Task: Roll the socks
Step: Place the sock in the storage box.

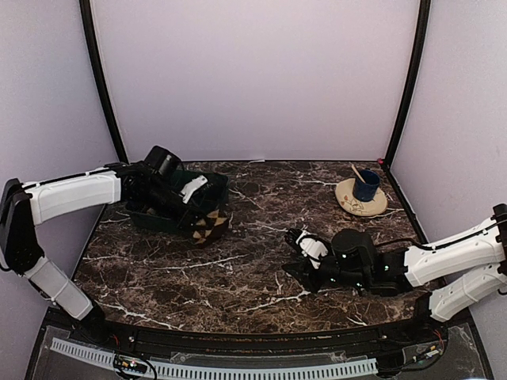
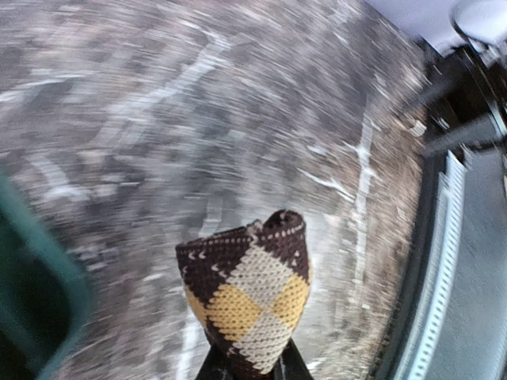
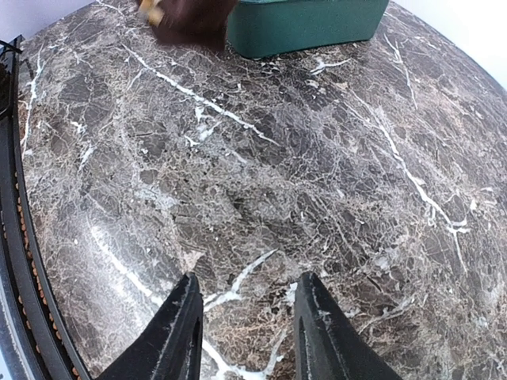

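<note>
My left gripper carries the sock (image 1: pixel 208 226) from over the marble to the green tray's inside, on its left in the top view, next. Then it lowers the sock and releases.
A rolled-up, diamond-checkered sock (image 2: pixel 247 297) in brown, cream and yellow sticks up out of my left gripper (image 2: pixel 245 366), which is shut on its lower end. From above, this sock (image 1: pixel 208 226) hangs just over the marble at the front right corner of the green tray (image 1: pixel 146 219), with the left gripper (image 1: pixel 199 214) on it. The left wrist view is smeared by motion. My right gripper (image 1: pixel 291 253) stands open low over the middle of the table. Nothing lies between its fingers (image 3: pixel 187 317), only bare marble under the right gripper (image 3: pixel 247 286).
A tan plate (image 1: pixel 372 207) with a blue cup (image 1: pixel 366 187) and a stick in it stands at the back right. The green tray (image 3: pixel 309 24) lies far ahead of the right gripper. Black frame posts rise at both back corners. The table's front edge (image 3: pixel 20 261) runs along the bottom.
</note>
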